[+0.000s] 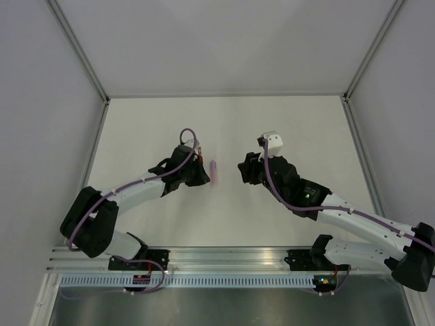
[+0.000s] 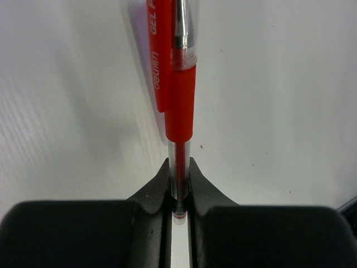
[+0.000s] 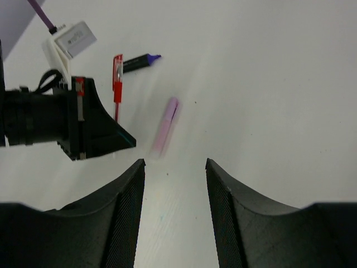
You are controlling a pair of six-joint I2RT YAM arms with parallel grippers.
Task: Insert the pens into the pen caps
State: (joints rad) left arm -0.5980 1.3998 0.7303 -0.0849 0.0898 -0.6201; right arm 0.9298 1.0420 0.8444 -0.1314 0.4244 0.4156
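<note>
I will next lower my left gripper and release the red pen's clear body on the bare tabletop beside the pink pen, as that spot is below my gripper.
My left gripper is shut on the clear barrel of the red pen. The pen's red clip cap sits over its tip. The pen lies low over the white table. In the right wrist view the red pen sticks out past the left gripper. The dark purple pen lies beyond it with its tip bare. The pink pen lies just ahead of my right gripper, which is open and empty. From above, the pink pen lies between the left gripper and the right gripper. No loose cap shows.
The left arm's white camera block and its purple cable hang above the left gripper. White enclosure walls bound the table at the back and sides.
</note>
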